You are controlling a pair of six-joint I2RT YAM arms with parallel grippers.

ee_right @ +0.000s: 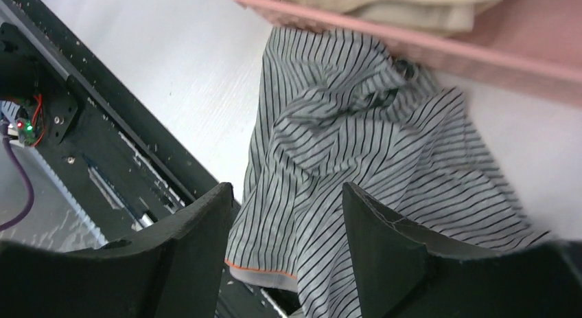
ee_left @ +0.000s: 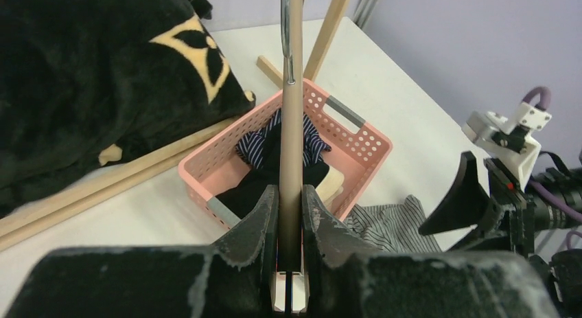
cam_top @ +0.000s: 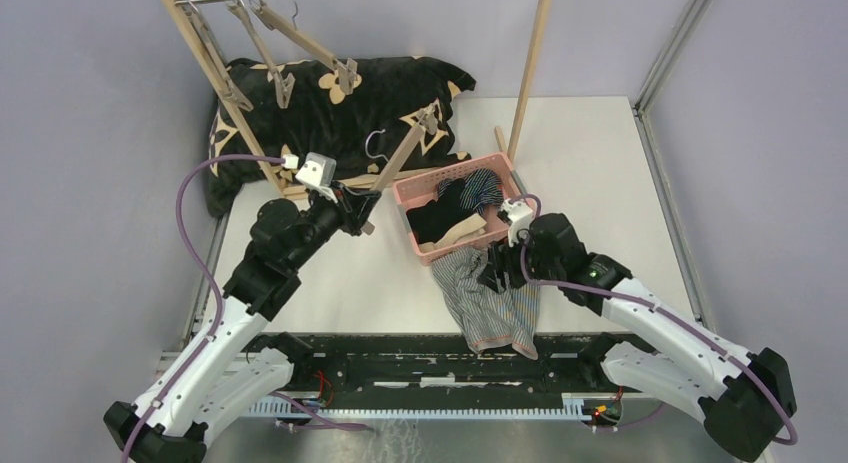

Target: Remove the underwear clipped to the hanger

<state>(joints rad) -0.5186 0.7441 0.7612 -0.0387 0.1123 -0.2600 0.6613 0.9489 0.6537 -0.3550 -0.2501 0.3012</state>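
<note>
My right gripper should next lower and draw back onto the bunched middle of the grey-and-white striped shorts (cam_top: 490,301), where raised folds offer cloth to pinch.
My left gripper (cam_top: 362,209) is shut on a wooden clip hanger (cam_top: 400,155), holding its bar (ee_left: 291,136) up at a slant beside the pink basket (cam_top: 418,188). No cloth hangs from it. The navy striped shorts (cam_top: 482,187) and the black shorts (cam_top: 440,221) lie in the basket; both show in the left wrist view, navy (ee_left: 257,143) and black (ee_left: 254,187). The grey-and-white striped shorts (cam_top: 490,301) lie spread on the table in front of the basket, reaching the front edge. My right gripper (cam_top: 497,273) is open just above them (ee_right: 357,146), empty.
A wooden rack (cam_top: 215,68) with three more clip hangers (cam_top: 300,38) stands at the back left over a black floral blanket (cam_top: 330,113). A wooden post (cam_top: 530,73) rises behind the basket. A beige cloth (cam_top: 455,233) lies in the basket. The black rail (cam_top: 400,348) runs along the table front.
</note>
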